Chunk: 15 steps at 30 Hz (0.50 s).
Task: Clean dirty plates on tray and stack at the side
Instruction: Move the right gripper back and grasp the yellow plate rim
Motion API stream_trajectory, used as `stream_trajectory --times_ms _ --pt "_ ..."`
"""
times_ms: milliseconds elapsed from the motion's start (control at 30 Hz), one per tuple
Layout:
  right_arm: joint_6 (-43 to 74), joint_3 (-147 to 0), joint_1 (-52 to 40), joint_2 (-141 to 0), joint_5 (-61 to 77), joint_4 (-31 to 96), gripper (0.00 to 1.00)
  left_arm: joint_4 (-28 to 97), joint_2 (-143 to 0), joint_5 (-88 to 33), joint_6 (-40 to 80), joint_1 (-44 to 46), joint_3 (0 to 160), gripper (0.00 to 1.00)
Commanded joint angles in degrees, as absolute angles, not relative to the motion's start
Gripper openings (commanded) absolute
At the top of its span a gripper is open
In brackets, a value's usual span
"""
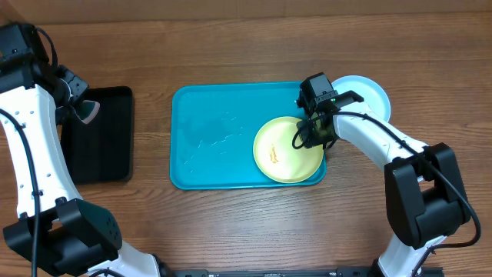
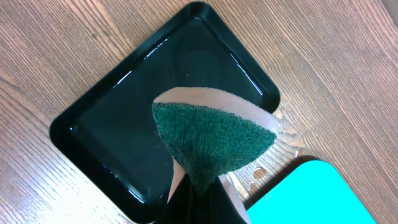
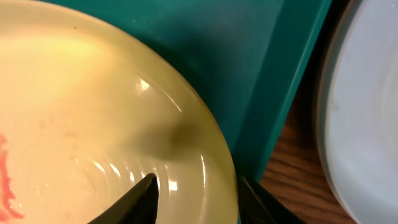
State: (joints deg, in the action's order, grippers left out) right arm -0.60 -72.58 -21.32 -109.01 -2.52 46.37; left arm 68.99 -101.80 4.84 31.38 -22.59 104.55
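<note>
The plate's rim by the tray's side needs to be between the fingers of my right gripper, so it should shift slightly back along that rim and then close across it.
A yellow-green plate point(image 1: 280, 154) with a small orange smear lies in the right end of the turquoise tray point(image 1: 207, 115). My right gripper point(image 1: 311, 138) is open at the plate's right rim. In the right wrist view one finger is over the plate point(image 3: 93, 124) and the other is outside its rim point(image 3: 198, 193), above the tray wall point(image 3: 261, 56). A light blue plate point(image 1: 369, 91) sits on the table just right of the tray, partly hidden by the right arm; its edge shows in the right wrist view point(image 3: 367, 112). No white plate is in view. My left gripper point(image 1: 86, 111) is shut on a green-and-tan sponge point(image 2: 211, 137).
A black rectangular tray point(image 1: 104, 154) lies at the left, under the held sponge; it also shows in the left wrist view point(image 2: 124, 106). Water streaks mark the turquoise tray's floor point(image 1: 219, 142). Drops lie on the wood between the two trays point(image 2: 273, 155).
</note>
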Motion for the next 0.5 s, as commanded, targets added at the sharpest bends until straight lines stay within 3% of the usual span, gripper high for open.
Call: stream_trajectory --times_ms 0,167,467 --pt "0.01 -72.27 -21.04 -107.53 -0.97 47.22 0.43 68.75 -101.89 4.43 30.2 -22.48 104.25 0.04" --pt "3.68 -72.27 -21.04 -107.53 0.67 51.57 0.42 68.75 -101.89 4.43 30.2 -22.48 104.25 0.04" --pt "16.32 -72.25 -21.1 -107.53 3.11 53.71 0.31 68.77 -101.89 4.4 30.2 -22.48 104.25 0.04"
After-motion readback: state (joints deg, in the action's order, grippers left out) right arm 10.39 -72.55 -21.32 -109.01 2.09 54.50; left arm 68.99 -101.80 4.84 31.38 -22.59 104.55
